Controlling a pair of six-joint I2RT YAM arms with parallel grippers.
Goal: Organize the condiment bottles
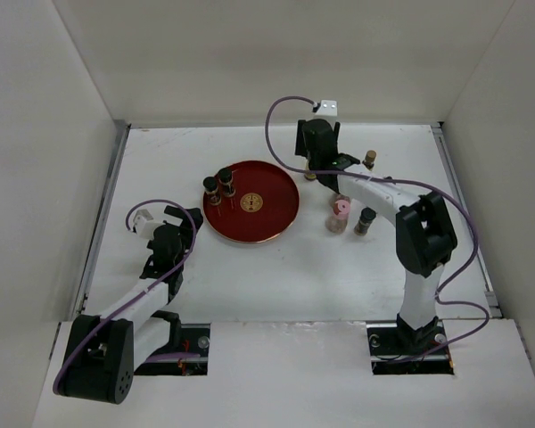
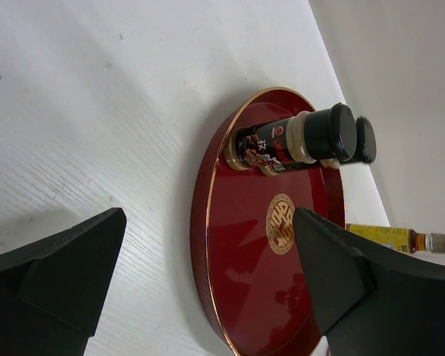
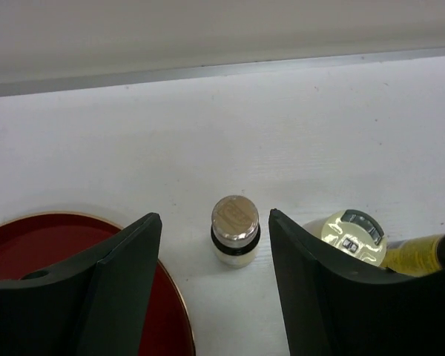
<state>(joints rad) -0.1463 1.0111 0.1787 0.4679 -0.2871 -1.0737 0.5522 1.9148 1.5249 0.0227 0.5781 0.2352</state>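
Observation:
The gold cap stands below, nearer the finger by the yellowish bottle, so my right gripper needs to shift toward that bottle next and lower its fingers around the cap.
My right gripper (image 1: 316, 168) is open at the back of the table, right of the red tray (image 1: 281, 218). In the right wrist view its fingers (image 3: 126, 259) stand on either side of a small cream bottle with a gold cap (image 3: 235, 231), not touching it. A yellowish bottle (image 3: 352, 233) stands just right of the right finger. Two dark black-capped bottles (image 1: 218, 185) stand on the tray's left part and show in the left wrist view (image 2: 293, 141). My left gripper (image 1: 183, 223) is open and empty, left of the tray (image 2: 237, 252).
A pink-capped bottle (image 1: 340, 215), a dark bottle (image 1: 366, 220) and an amber gold-capped bottle (image 1: 370, 159) stand right of the tray, near the right arm. White walls close in the table at the back and sides.

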